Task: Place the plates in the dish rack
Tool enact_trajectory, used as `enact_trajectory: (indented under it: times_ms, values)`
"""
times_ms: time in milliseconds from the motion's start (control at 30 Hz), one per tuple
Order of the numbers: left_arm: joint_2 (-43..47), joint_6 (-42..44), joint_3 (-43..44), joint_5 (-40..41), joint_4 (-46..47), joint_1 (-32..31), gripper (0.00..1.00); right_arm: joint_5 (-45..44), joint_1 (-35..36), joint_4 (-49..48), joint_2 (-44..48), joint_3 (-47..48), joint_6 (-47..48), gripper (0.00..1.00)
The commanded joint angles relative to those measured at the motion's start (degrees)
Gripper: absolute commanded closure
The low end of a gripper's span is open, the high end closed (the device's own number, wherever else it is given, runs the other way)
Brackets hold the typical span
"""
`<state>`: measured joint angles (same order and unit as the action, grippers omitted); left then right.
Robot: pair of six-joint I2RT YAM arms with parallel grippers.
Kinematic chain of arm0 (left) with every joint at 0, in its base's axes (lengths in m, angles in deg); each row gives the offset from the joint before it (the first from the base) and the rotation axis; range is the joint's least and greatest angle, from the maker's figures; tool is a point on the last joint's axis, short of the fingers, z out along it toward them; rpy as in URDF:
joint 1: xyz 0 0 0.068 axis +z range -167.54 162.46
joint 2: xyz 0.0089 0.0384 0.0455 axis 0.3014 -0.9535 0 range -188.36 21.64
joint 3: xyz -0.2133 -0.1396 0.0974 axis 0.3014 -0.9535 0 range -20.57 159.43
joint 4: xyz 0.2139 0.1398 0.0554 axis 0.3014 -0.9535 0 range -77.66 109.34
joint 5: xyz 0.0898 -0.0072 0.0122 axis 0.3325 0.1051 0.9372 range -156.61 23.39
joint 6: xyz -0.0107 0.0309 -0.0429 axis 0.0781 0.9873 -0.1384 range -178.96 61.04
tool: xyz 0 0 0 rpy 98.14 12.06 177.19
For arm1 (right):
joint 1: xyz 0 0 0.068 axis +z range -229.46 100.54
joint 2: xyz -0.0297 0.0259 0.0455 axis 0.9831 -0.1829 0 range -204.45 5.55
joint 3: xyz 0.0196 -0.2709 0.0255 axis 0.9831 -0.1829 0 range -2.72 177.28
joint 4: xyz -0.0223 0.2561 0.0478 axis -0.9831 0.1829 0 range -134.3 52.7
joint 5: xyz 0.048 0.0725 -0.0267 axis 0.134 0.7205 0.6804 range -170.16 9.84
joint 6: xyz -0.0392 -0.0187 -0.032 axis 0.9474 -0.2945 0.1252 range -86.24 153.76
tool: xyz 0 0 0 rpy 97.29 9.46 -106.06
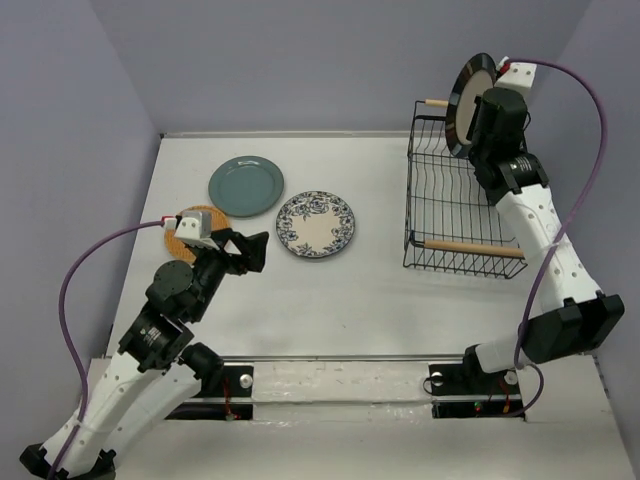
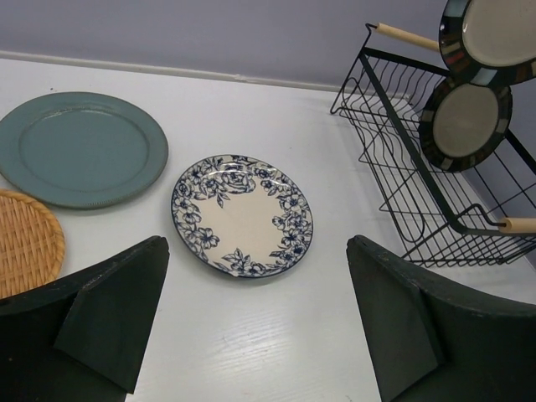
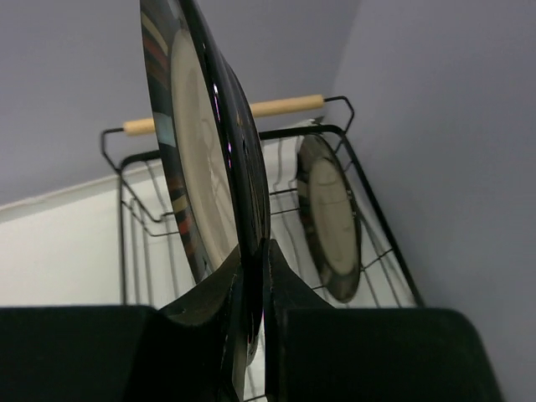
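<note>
The cream plate still hangs above the rack (image 1: 412,190), with free wires beside the standing striped plate, so my right gripper will next lower toward that plate's open side.
My right gripper (image 1: 476,122) (image 3: 256,260) is shut on the rim of a cream plate with a dark striped rim (image 1: 468,100) (image 3: 201,167), held upright on edge above the far end of the black wire dish rack (image 1: 412,190) (image 3: 122,218). A matching striped plate (image 2: 466,121) (image 3: 331,213) stands in the rack's far slots. A teal plate (image 1: 246,186), a white plate with blue flowers (image 1: 315,224) (image 2: 242,215) and an orange-tan plate (image 1: 205,216) lie flat on the table. My left gripper (image 1: 258,252) (image 2: 258,251) hovers open just short of the flowered plate, holding nothing.
The rack has a wooden handle at its near end (image 1: 470,247) and another at its far end (image 1: 436,102). Grey walls stand close behind and to the right of the rack. Purple cables loop from both wrists.
</note>
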<state>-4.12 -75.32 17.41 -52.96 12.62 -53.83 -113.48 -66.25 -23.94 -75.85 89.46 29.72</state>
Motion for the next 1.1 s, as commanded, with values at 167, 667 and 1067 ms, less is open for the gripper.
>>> enact_trajectory:
  times_ms: [167, 667, 1067]
  values:
    - [-1.5, 0.8, 2.2, 1.0, 2.2, -1.1, 0.01, 1.0, -9.1, -9.2, -3.8, 3.6, 8.2, 0.93]
    - [-4.6, 1.0, 2.3, 1.4, 2.2, -1.0, 0.01, 5.2, -16.2, -11.7, -12.2, 1.1, 10.2, 0.93]
    - [-6.3, 1.1, 2.4, 1.5, 2.3, -1.0, 0.01, 5.7, -18.4, -13.6, -15.7, -0.9, 11.7, 0.93]
